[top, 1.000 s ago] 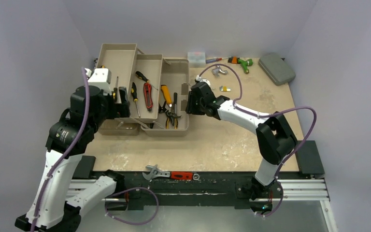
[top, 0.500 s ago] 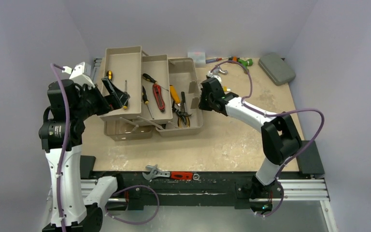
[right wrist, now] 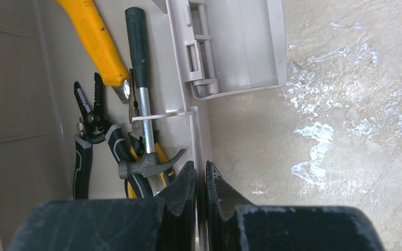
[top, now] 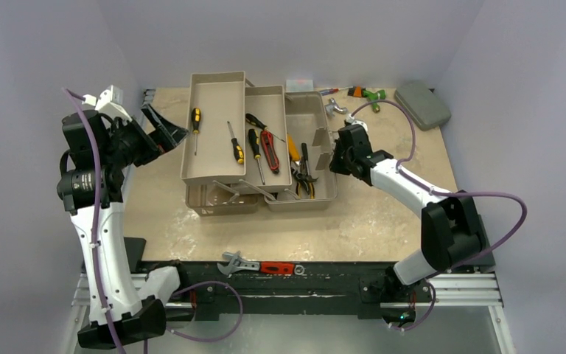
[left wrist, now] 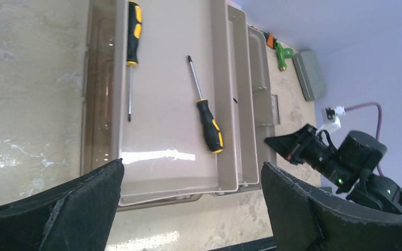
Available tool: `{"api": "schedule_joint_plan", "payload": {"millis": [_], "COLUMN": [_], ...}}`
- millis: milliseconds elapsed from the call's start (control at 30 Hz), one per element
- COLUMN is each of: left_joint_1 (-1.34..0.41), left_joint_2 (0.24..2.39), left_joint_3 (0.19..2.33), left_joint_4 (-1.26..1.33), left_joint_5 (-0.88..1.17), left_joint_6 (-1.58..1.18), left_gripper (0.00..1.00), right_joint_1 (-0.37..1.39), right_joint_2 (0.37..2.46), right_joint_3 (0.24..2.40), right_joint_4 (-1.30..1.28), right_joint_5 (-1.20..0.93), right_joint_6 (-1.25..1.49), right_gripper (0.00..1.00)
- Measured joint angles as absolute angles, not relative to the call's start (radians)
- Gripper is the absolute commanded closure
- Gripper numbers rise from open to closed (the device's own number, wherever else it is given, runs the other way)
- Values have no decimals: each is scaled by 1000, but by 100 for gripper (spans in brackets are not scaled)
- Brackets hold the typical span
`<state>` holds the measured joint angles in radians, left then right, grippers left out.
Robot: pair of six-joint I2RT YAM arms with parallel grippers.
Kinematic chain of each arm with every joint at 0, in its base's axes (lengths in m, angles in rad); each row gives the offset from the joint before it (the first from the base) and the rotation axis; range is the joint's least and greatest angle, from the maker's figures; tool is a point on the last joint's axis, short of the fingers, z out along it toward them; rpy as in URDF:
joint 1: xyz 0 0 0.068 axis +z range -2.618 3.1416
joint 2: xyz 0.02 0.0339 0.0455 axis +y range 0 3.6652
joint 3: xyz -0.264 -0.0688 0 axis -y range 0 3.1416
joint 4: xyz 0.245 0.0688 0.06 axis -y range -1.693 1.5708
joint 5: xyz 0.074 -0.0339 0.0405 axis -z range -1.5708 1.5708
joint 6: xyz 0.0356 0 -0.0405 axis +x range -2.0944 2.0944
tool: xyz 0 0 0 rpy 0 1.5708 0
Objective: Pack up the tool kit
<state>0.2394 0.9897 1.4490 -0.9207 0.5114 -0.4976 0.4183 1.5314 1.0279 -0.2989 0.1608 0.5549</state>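
I should next tilt my left gripper down and lower it beside the top tray (left wrist: 162, 136) onto the clear lid's outer rim (left wrist: 84, 146), because that rim of the lid is below the gripper.
The beige toolbox (top: 214, 96) stands open mid-table with two trays folded out to the left. Black-and-yellow screwdrivers (top: 196, 118) (left wrist: 209, 125) lie in the top tray (left wrist: 162, 136). Another screwdriver and a red tool (top: 269, 147) lie in the middle tray. A hammer (right wrist: 141, 104), pliers (right wrist: 91, 136) and a yellow-handled tool (right wrist: 97, 42) lie in the base. My left gripper (top: 168, 131) (left wrist: 192, 164) is open and empty, just left of the top tray. My right gripper (top: 337, 158) (right wrist: 200, 166) is shut on the toolbox's right wall (right wrist: 201, 136).
A red-handled adjustable wrench (top: 258, 267) lies at the near edge. A grey-green case (top: 421, 103) sits at the back right. A clear box (top: 300, 81) lies behind the toolbox, a green tool (top: 368, 94) and a metal piece (top: 333, 107) to its right at the back.
The toolbox has slid to the right, with my right gripper on its wall. My left gripper has risen and drawn off to the left of the trays.
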Motion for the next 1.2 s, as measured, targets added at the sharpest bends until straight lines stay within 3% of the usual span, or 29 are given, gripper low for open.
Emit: {"api": "schedule_joint_plan", "payload": {"millis": [233, 367, 500, 733, 933, 1200], "left_joint_1": [460, 609, 657, 640, 454, 317], "left_joint_2": [1069, 1163, 1313, 1453, 1625, 1703], "left_joint_3": [1428, 1312, 1230, 1231, 1325, 1327], "left_joint_4": [-838, -653, -592, -627, -750, -870], "left_joint_5": [612, 736, 724, 636, 545, 446], "left_joint_6": [-587, -730, -801, -744, -552, -393], "left_gripper": [3, 4, 5, 12, 14, 31], "right_joint_1": [405, 398, 394, 388, 385, 381], "right_joint_2": [1499, 1498, 1496, 1493, 1491, 1488], "right_joint_3": [974, 970, 963, 960, 955, 945], "right_joint_4": [-234, -223, -211, -206, -198, -181], "right_joint_5": [110, 83, 63, 45, 29, 4], "right_joint_6": [545, 538, 537, 537, 533, 523], "right_gripper": [100, 100, 100, 100, 100, 100]}}
